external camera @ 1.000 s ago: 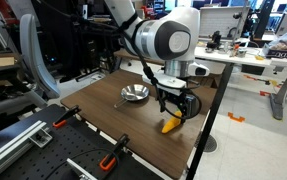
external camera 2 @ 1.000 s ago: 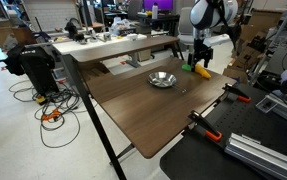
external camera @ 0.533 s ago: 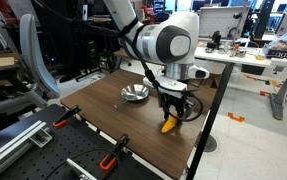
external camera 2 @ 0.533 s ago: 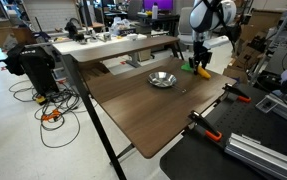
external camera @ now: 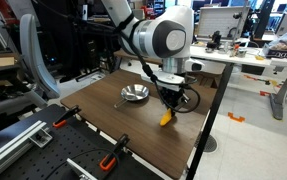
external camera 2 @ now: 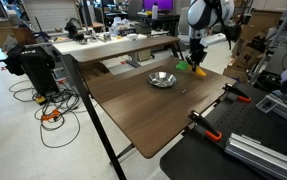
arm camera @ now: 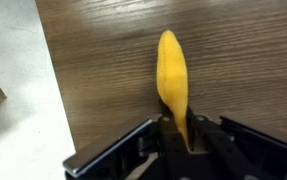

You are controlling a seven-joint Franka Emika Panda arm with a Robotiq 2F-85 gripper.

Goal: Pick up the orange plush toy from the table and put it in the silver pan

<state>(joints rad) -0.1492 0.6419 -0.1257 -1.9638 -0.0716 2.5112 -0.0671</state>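
Observation:
The orange plush toy point(external camera: 166, 117) still hangs clear of the silver pan, so I should lift my gripper, carry it over the pan's open middle, then lower and release.
The orange plush toy point(arm camera: 172, 72) fills the middle of the wrist view, its thick end pinched between my gripper's point(arm camera: 179, 126) jaws, which are shut on it. In both exterior views the toy point(external camera: 166, 117) point(external camera 2: 200, 72) hangs tip-down from the gripper point(external camera: 170, 103) point(external camera 2: 196, 62), close over the table point(external camera: 123, 125) point(external camera 2: 143, 110) near its edge. I cannot tell whether its tip touches the wood. The silver pan point(external camera: 135, 94) point(external camera 2: 162, 79) sits on the table a short way from the gripper, with nothing in it.
Orange-handled black clamps point(external camera: 63, 120) point(external camera: 108, 160) point(external camera 2: 233, 93) point(external camera 2: 205, 128) grip one table edge. A drop to the floor point(arm camera: 13, 60) lies right beside the toy. Cluttered desks point(external camera: 253, 50) point(external camera 2: 113, 40) stand beyond the table.
The jaws went from open around the toy to shut on it. The gripper has risen slightly, and the toy now hangs from it.

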